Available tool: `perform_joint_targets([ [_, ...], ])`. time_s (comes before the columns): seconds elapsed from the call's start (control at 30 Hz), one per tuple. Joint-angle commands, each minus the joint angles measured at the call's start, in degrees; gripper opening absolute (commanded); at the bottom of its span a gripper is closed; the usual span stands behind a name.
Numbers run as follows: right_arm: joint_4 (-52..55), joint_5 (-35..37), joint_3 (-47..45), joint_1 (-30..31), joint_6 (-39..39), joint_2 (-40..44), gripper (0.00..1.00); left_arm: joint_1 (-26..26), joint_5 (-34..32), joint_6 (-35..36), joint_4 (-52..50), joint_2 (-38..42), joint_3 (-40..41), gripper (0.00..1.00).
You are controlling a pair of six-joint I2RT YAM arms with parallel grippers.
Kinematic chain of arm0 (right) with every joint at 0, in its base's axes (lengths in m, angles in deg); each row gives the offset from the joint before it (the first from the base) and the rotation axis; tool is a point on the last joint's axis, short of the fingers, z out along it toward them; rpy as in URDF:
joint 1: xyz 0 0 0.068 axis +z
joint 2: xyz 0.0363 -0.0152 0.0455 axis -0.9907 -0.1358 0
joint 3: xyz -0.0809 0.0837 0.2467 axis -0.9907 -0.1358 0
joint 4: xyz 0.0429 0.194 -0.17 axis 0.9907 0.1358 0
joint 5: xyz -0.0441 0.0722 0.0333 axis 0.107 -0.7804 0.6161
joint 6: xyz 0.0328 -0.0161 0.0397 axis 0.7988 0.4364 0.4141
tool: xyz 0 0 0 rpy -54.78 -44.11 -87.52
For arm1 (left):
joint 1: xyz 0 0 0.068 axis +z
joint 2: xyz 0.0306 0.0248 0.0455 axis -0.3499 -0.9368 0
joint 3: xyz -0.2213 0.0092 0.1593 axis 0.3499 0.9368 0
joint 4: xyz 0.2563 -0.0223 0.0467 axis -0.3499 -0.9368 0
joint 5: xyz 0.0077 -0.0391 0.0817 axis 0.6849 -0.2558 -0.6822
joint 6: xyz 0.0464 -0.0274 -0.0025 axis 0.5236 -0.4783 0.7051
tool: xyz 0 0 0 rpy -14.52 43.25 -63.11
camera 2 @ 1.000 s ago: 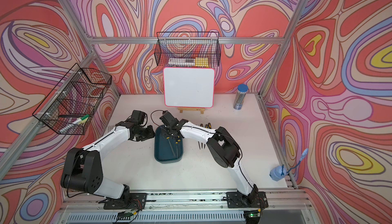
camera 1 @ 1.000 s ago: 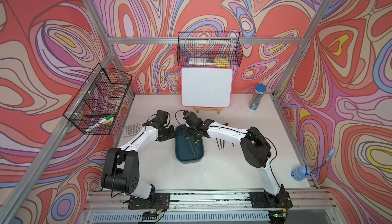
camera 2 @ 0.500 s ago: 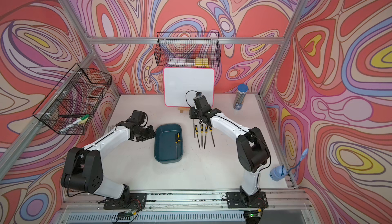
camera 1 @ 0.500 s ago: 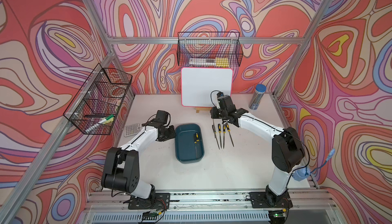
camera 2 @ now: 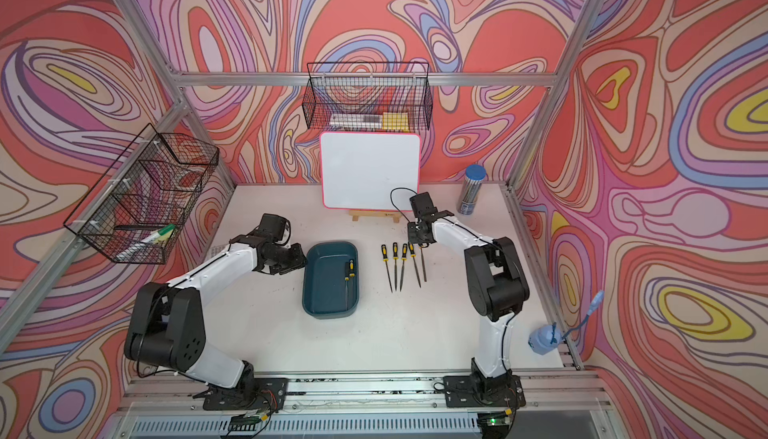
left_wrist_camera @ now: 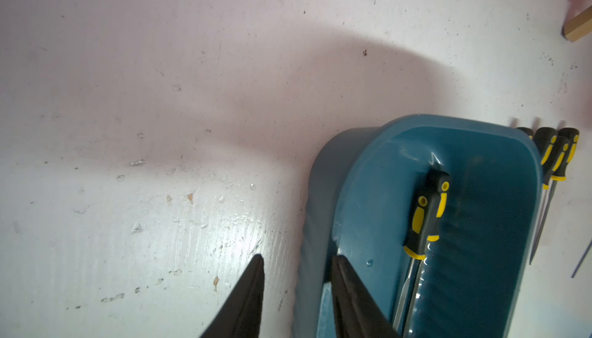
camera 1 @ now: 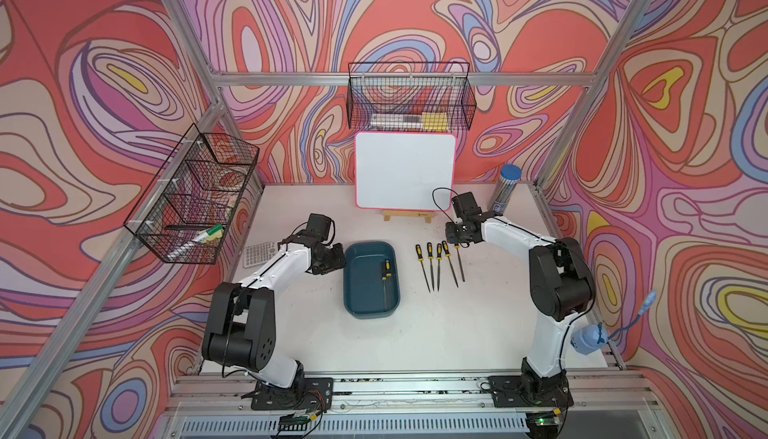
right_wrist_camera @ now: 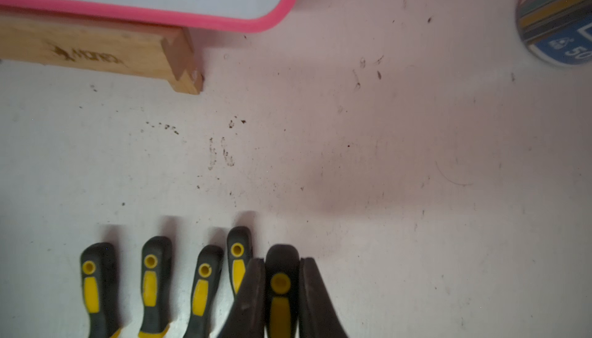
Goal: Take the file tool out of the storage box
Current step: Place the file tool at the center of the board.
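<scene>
The robot's right gripper will next go down to the bare tabletop beside the row's last file tool, just below it, and let go of the handle alongside the others.
The teal storage box (camera 1: 359, 308) (camera 2: 322, 304) (left_wrist_camera: 378, 173) lies mid-table with two black-and-yellow file tools (camera 1: 387, 271) (camera 2: 350, 271) (left_wrist_camera: 426, 214) along its right wall. My left gripper (camera 1: 341, 259) (camera 2: 303, 260) (left_wrist_camera: 298, 261) is open astride the box's left wall, one finger inside against it and the other just clear outside. Several file tools (camera 1: 432, 256) (right_wrist_camera: 150, 275) lie in a row right of the box. My right gripper (camera 1: 457, 242) (camera 2: 420, 241) (right_wrist_camera: 282, 261) is shut on the handle of another file tool (right_wrist_camera: 280, 283) at the row's right end.
Behind the row, a whiteboard (camera 1: 405, 171) stands on a wooden easel (right_wrist_camera: 96, 48), with a pencil tube (camera 1: 505, 189) to its right. A calculator (camera 1: 257, 254) lies left of my left arm. Wire baskets (camera 1: 195, 195) (camera 1: 409, 100) hang on the walls.
My right gripper left the storage box with a file tool and carried it right to the far end of the row. The left arm has stayed still.
</scene>
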Motion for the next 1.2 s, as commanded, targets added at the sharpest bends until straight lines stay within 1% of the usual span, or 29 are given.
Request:
perform_joint_targets([
  [0.0,0.56,0.69,0.51,-0.92,-1.86,-1.66,0.07,0.36,-0.93,0.70,-1.81,-0.37,-0.45,0.39],
  [0.57,-1.81,-0.52,0.46,-1.74,-0.46,-5.02,0.16,0.36,-1.20,0.41,-1.90,-0.07,0.17,0.39],
  [0.63,-1.91,-0.40,0.38,-1.74,-0.24,-5.02,0.18,0.36,-1.23,0.26,-1.89,0.02,0.26,0.39],
  [0.77,-1.78,-0.30,0.24,-1.74,0.02,-4.29,0.27,0.36,-0.75,0.17,-1.81,0.06,0.43,0.39],
  [0.83,-1.93,-0.33,0.15,-1.74,0.57,-3.01,0.34,0.36,-0.46,0.08,-1.81,0.07,0.39,0.39],
  [0.93,-2.75,-0.34,0.07,-1.45,1.99,0.16,0.38,0.36,-0.23,-0.02,-1.74,0.24,0.38,0.40],
  [1.03,-4.21,-1.26,0.12,1.17,4.46,3.76,0.41,0.36,0.03,-0.34,-1.43,0.29,0.34,0.40],
  [1.17,-4.29,0.31,3.31,10.48,5.67,5.15,0.42,0.38,0.36,-0.98,-0.93,0.10,0.35,0.40],
])
